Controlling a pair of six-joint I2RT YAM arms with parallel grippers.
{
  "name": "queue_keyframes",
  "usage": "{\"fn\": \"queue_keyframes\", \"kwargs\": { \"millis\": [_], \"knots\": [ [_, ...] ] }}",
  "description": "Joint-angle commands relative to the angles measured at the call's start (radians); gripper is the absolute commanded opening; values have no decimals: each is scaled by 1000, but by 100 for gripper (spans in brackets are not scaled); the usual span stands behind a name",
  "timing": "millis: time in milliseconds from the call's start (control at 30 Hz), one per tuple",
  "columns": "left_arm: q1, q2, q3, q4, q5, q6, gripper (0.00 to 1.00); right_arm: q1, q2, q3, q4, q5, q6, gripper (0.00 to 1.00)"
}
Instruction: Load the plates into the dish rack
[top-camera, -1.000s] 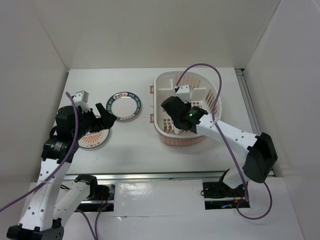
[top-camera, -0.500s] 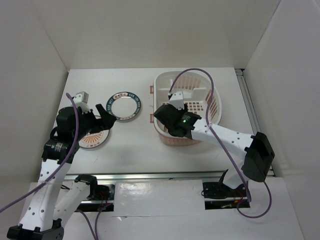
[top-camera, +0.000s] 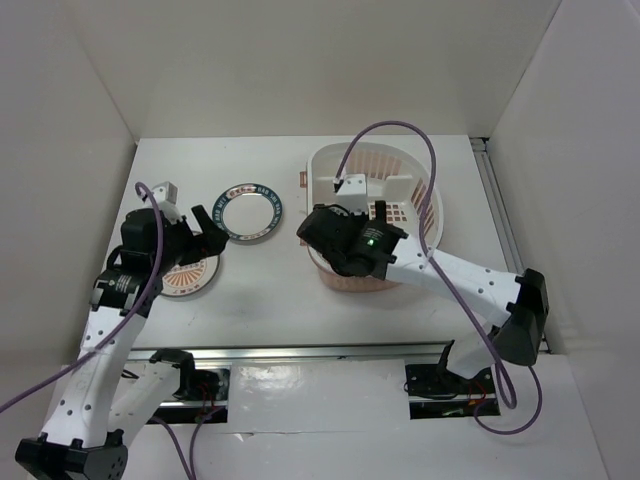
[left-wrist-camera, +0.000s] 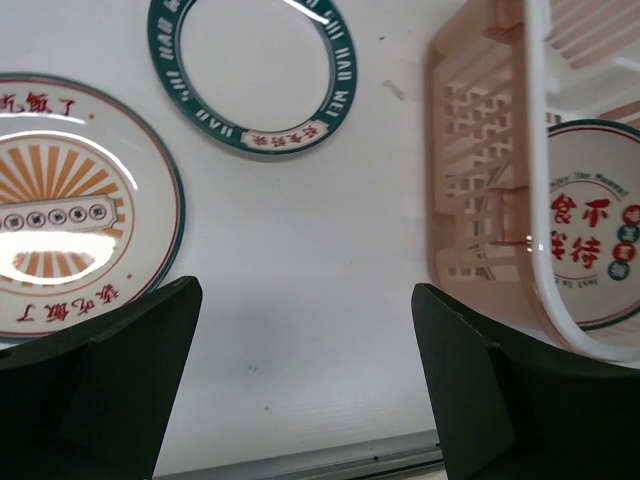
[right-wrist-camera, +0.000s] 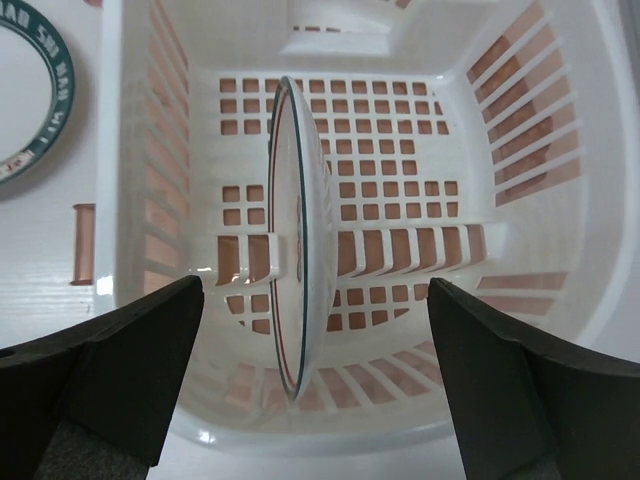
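The orange-striped plate's near rim lies below and back from my left gripper, so next I should draw it back and down, turning it onto that rim.
The pale pink dish rack (top-camera: 430, 190) stands at the right of the table. A white plate with red-green motifs (right-wrist-camera: 300, 250) stands on edge inside the dish rack (right-wrist-camera: 520, 120), free of my fingers. My right gripper (right-wrist-camera: 315, 292) is open and hovers above the plate, one finger on each side, over the rack's near-left part (top-camera: 330, 232). The blue-rimmed plate (top-camera: 250, 210) lies flat left of the rack. The orange-striped plate (left-wrist-camera: 60, 210) lies nearer the left arm. My left gripper (left-wrist-camera: 305, 330) is open and empty above bare table between the plates and the rack (left-wrist-camera: 500, 170).
White walls close in the table on the left, back and right. A metal rail runs along the near edge (top-camera: 320, 352). The purple cable of the right arm (top-camera: 400, 135) loops over the rack.
My right gripper has opened and let go of the white plate, which now stands on edge in the rack. The gripper drew back toward the rack's near-left side. The left arm shifted slightly.
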Motion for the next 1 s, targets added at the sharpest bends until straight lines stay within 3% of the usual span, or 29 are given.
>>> {"fn": "queue_keyframes", "kwargs": {
  "millis": [0, 167, 300, 400, 667, 967],
  "knots": [
    [14, 21, 14, -34, -102, -54, 100, 58, -71, 104, -145, 163, 86, 100],
    [157, 51, -26, -47, -115, -123, 100, 144, -117, 151, -148, 212, 29, 100],
    [338, 125, -107, -22, 38, -238, 100, 162, -197, 107, 53, 70, -180, 100],
    [413, 108, -220, 31, 113, -323, 100, 162, -220, 87, 122, 1, -264, 100],
    [423, -143, -432, 32, 8, -533, 99, 172, -209, 87, 150, -64, -348, 100],
    [423, -180, -544, 55, -40, -622, 93, 172, -254, 46, 192, -108, -367, 100]
  ]
}}
